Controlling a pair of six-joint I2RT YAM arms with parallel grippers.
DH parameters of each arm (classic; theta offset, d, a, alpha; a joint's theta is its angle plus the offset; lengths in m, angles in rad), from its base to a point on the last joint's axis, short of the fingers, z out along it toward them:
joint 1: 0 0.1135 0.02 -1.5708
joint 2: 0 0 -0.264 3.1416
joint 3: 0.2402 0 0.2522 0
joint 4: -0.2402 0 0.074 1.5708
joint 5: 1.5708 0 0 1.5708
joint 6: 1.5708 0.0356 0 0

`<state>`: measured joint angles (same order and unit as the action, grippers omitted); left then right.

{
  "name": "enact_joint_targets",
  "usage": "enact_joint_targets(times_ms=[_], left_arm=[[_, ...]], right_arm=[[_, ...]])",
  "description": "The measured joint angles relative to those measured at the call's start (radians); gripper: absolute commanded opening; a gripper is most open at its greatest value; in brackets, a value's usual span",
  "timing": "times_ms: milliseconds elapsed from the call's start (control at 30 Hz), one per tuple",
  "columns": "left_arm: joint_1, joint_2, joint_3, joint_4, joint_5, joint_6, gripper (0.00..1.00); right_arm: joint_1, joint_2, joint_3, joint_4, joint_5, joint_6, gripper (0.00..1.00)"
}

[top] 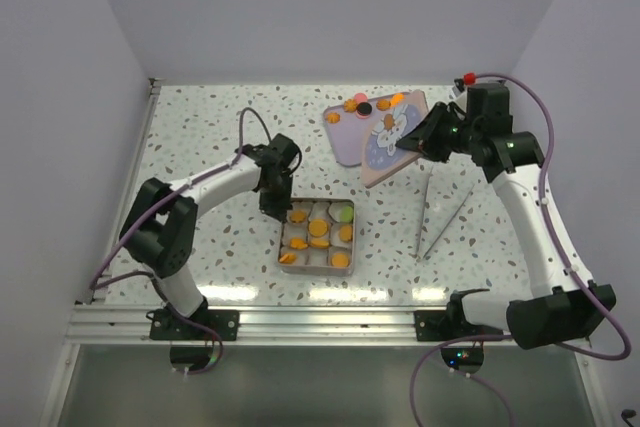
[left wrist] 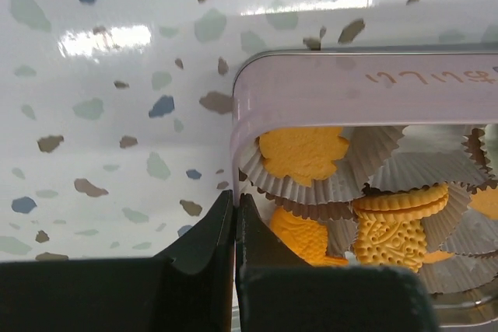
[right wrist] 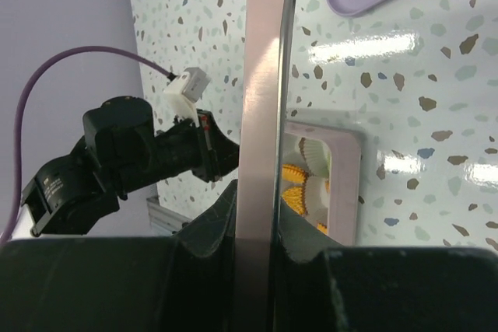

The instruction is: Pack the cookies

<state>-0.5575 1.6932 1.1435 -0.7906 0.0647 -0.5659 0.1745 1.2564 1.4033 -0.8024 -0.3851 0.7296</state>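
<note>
My right gripper needs to move back and down to its left in the top view next and let go of the tin lid there, because the uncovered tin is below it that way.
The square tin (top: 282, 234) holds orange cookies (top: 318, 228) and one green cookie (top: 343, 214) in white paper cups. My left gripper (top: 268, 209) is shut on the tin's left wall; in the left wrist view the gripper (left wrist: 235, 196) pinches the wall (left wrist: 350, 91) beside orange cookies (left wrist: 303, 153). My right gripper (top: 418, 144) is shut on the decorated tin lid (top: 385, 142), held tilted above the table. In the right wrist view the gripper (right wrist: 261, 200) clamps the lid's edge (right wrist: 261, 99). Loose cookies (top: 365, 107), orange, dark and pink, lie on a lilac tray (top: 345, 137).
Metal tongs (top: 435, 212) lie on the speckled table right of the tin. The tin (right wrist: 346, 184) and my left arm (right wrist: 117, 153) show beyond the lid in the right wrist view. White walls enclose the table on three sides.
</note>
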Motion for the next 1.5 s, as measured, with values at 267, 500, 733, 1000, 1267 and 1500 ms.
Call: enact_joint_targets(times_ms=[267,500,733,1000,1267,1500], left_arm=[[0.011,0.167,0.232,-0.088,-0.122,-0.008,0.0],[0.092,0.202,0.307,-0.101,-0.145,-0.017,0.1],[0.119,0.207,0.325,-0.078,-0.093,-0.045,0.67],[0.121,0.175,0.321,-0.073,-0.07,-0.055,1.0],[0.259,-0.1,0.105,-0.035,-0.062,-0.058,1.0],[0.281,-0.261,-0.129,0.103,0.039,-0.061,1.0]], right_arm=[[-0.018,0.005,-0.041,0.165,-0.119,0.073,0.0],[-0.015,0.042,-0.37,0.619,-0.272,0.343,0.0],[0.019,0.065,-0.691,1.084,-0.291,0.65,0.0],[0.143,0.142,-0.753,1.43,-0.268,0.77,0.0],[0.198,0.167,-0.846,1.539,-0.225,0.781,0.0],[0.216,0.22,-0.895,1.616,-0.183,0.781,0.0]])
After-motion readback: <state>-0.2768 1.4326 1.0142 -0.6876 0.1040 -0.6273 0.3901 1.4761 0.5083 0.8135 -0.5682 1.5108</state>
